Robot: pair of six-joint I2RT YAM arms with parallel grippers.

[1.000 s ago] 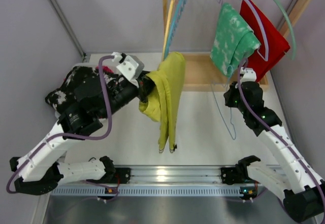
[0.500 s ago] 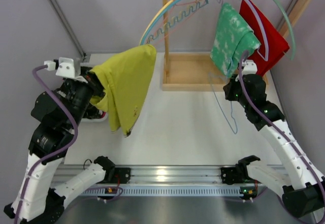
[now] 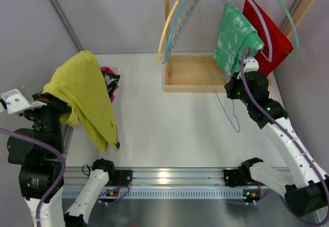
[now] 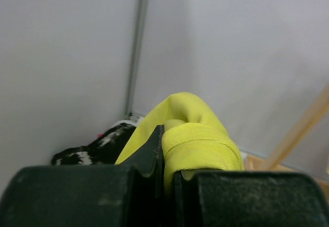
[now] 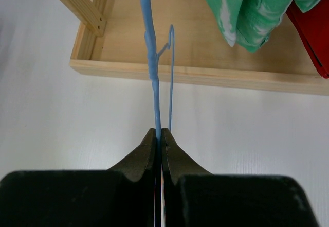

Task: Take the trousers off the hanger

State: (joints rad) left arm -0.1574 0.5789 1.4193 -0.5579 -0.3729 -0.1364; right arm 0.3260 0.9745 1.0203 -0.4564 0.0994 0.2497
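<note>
The mustard-yellow trousers [image 3: 85,95] hang free of the rack; my left gripper will next carry them outward, down over the black-and-white garment with pink, and open.
The mustard-yellow trousers [image 3: 85,95] hang free of the rack at the far left, draped over my raised left arm. My left gripper [image 4: 167,160] is shut on a fold of them [image 4: 200,139]; in the top view the cloth hides its fingers. The green mottled trousers [image 3: 234,36] and the red trousers [image 3: 270,39] hang on hangers on the wooden rail. My right gripper [image 3: 237,85] is just below the green pair. It [image 5: 158,133] is shut on a thin blue hanger [image 5: 152,57] that dangles below it [image 3: 230,111]. The green pair [image 5: 247,11] and the red pair [image 5: 311,36] show above it.
Empty yellow and teal hangers [image 3: 177,23] hang on the rail at the rack's left post. The rack's wooden base tray [image 3: 193,75] sits at the back. A black-and-white garment with pink [image 3: 109,80] lies at the left, also in the left wrist view [image 4: 97,147].
My left arm swung left and up, pulling the yellow trousers off their hanger. The empty hangers on the rail swung out and only partway back. The right arm barely moved.
</note>
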